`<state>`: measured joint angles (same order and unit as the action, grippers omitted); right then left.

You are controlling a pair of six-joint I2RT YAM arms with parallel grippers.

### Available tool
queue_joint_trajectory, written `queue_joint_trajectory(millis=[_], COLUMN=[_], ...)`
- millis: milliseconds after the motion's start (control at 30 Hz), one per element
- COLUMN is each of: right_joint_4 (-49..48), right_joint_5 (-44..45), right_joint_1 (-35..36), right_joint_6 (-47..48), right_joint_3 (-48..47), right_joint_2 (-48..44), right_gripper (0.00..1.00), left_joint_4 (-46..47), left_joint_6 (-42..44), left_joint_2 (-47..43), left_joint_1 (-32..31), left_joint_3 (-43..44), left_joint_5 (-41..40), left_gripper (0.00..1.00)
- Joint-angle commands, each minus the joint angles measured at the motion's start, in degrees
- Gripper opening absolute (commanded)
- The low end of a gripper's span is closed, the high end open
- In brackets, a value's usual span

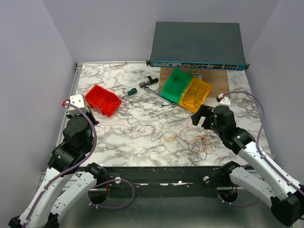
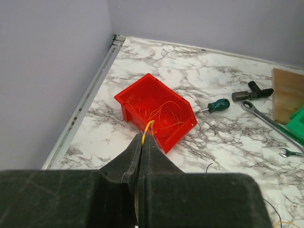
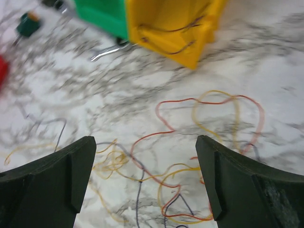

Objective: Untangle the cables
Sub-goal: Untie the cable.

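Observation:
The right gripper moves below and to the left in the top view and down onto the yellow cable next, as the yellow heap (image 1: 169, 136) (image 3: 114, 160) crosses the purple cable there.
A loose tangle of thin orange, yellow, red and dark purple cables (image 1: 194, 140) lies on the marble table in front of the right arm. It also shows in the right wrist view (image 3: 166, 142). My right gripper (image 3: 145, 175) is open and empty, hovering above this tangle. My left gripper (image 2: 144, 137) is shut on a yellow cable (image 2: 148, 126) just at the near rim of the red bin (image 2: 183, 130). Thin orange cables (image 2: 164, 114) lie inside that bin. In the top view the left gripper (image 1: 91, 118) sits beside the red bin (image 1: 102, 99).
A green bin (image 1: 175, 85) and a yellow bin (image 1: 195, 94) with a few wires stand on a wooden board (image 1: 213, 78). A network switch (image 1: 197, 45) is at the back. A screwdriver (image 1: 131, 91), wrench (image 1: 156, 95) and black tool (image 1: 149, 81) lie mid-table.

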<state>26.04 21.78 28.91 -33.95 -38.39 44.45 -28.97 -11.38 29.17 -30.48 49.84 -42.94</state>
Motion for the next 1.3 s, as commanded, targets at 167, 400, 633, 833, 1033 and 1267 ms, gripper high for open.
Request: queue_joint_trajectory(millis=[167,400,633,833,1033,1267], right_joint_4=[-11.9,-16.7,-16.7,-15.4,-13.6,-13.4], right_joint_5=[-29.6,-25.4,-29.5,-23.3,-29.9,-28.6], right_joint_1=[6.4,11.9,17.7,20.3,20.3,20.3], right_joint_6=[14.4,7.7,17.2,22.1,26.7,23.7], right_joint_3=[-3.8,-6.3,-9.3,-14.5,-13.6,-8.7], right_joint_2=[12.6,22.1,27.0,34.9,39.4,36.4], right_gripper=[0.94,1.00,1.00,1.00,0.97,0.61], left_joint_4=[-2.8,-1.6,0.0,0.6,1.5,2.7], left_joint_6=[-2.9,-2.0,-0.9,-0.9,0.9,1.4], left_joint_2=[0.4,0.2,-1.3,-1.7,-2.6,-3.1], left_joint_1=[0.3,0.5,0.6,0.6,0.6,0.6], left_joint_3=[0.2,1.2,0.5,0.5,0.6,0.2], left_joint_5=[2.1,0.7,1.0,1.3,0.6,0.9], left_gripper=[0.00,0.00,0.00,0.00,0.00,0.00])
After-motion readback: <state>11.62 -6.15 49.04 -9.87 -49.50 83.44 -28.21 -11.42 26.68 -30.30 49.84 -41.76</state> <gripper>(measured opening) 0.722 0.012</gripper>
